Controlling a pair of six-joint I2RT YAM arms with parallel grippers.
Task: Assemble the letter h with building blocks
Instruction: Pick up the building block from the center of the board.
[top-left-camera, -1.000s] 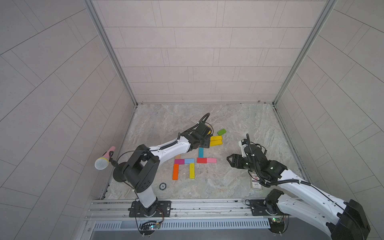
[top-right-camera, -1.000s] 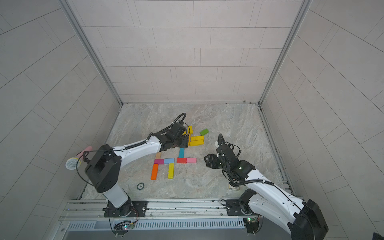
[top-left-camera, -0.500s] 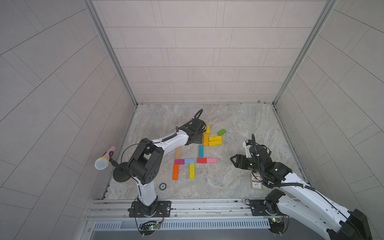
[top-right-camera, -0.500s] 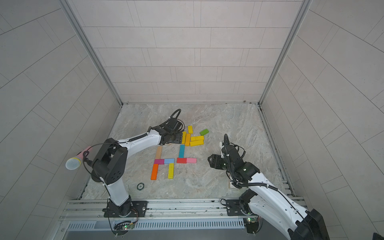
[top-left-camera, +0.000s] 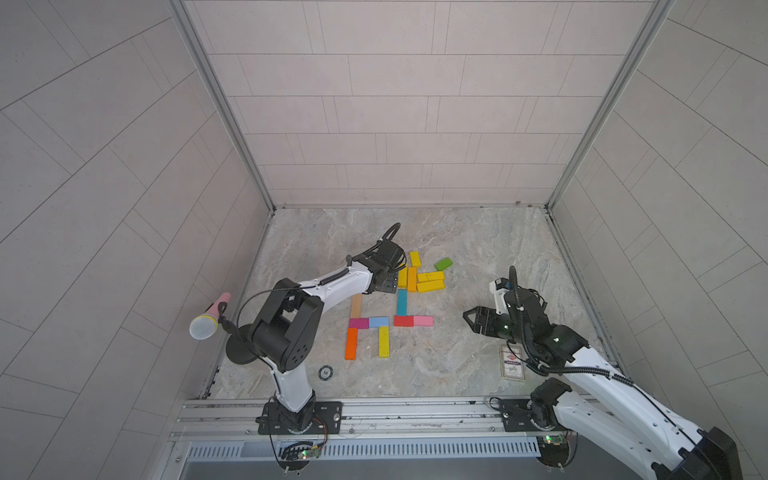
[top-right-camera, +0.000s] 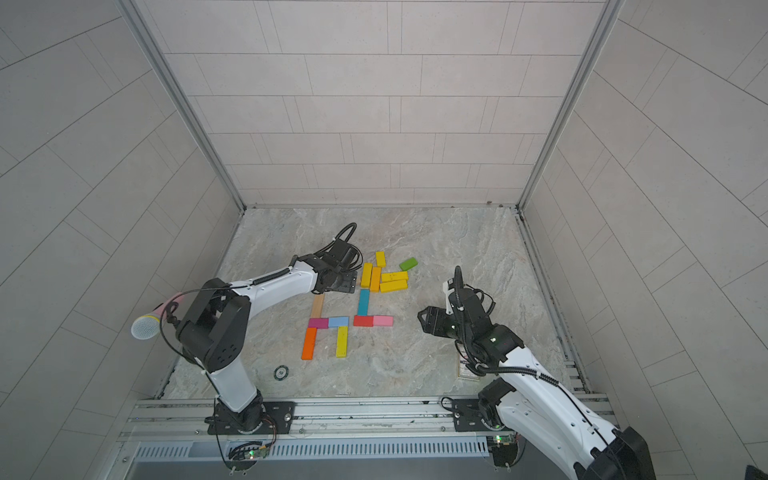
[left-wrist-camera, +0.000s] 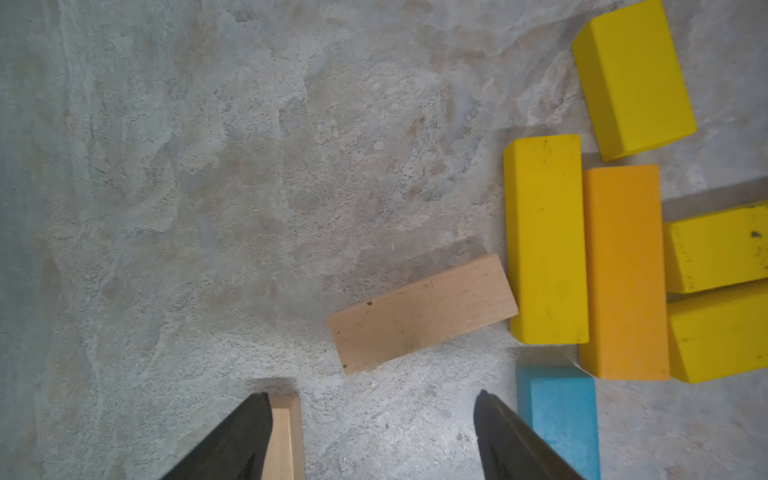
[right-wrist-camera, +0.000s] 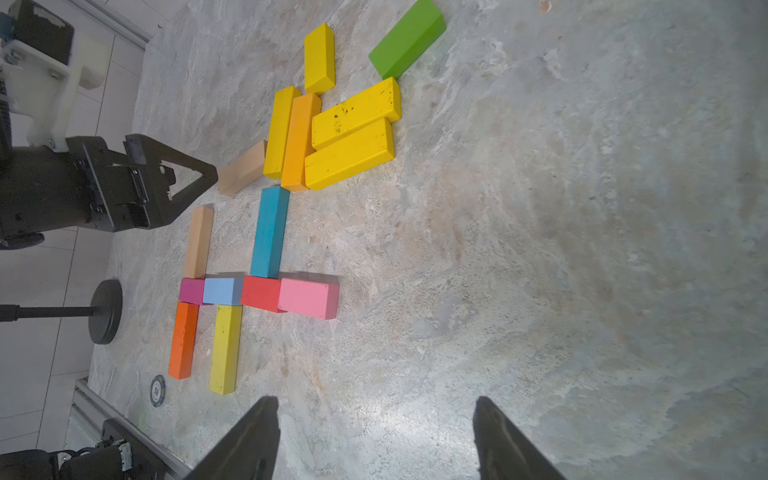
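The short plain wood block (left-wrist-camera: 424, 313) is below and outward of my left gripper, which is open over bare floor. My left gripper should next reach outward, go down and close around the block.
Building blocks lie flat on the marble floor. A long plain wood block (top-left-camera: 356, 305), magenta (top-left-camera: 358, 323), light blue (top-left-camera: 378, 321), orange (top-left-camera: 351, 343) and yellow (top-left-camera: 384, 341) blocks join in one figure. Beside it lie teal (top-left-camera: 401, 302), red (top-left-camera: 403, 320) and pink (top-left-camera: 423, 320) blocks. A yellow-and-orange pile (top-left-camera: 419, 278) and a green block (top-left-camera: 443, 263) lie behind. My left gripper (left-wrist-camera: 372, 399) is open over bare floor, between the long wood block's end (left-wrist-camera: 284, 432) and the teal block (left-wrist-camera: 557, 407). A short plain wood block (left-wrist-camera: 424, 313) lies slanted just ahead, against a yellow block. My right gripper (right-wrist-camera: 374, 401) is open and empty, right of the blocks.
A microphone (top-left-camera: 205, 324) on a round-foot stand is at the left wall. A small round disc (top-left-camera: 325, 372) lies near the front. A printed card box (top-left-camera: 512, 362) lies under my right arm. A metal rail (top-left-camera: 374, 411) runs along the front edge.
My left gripper has opened wider and drawn back from over the yellow pile toward the long wood block. The right arm has moved a little to the right.
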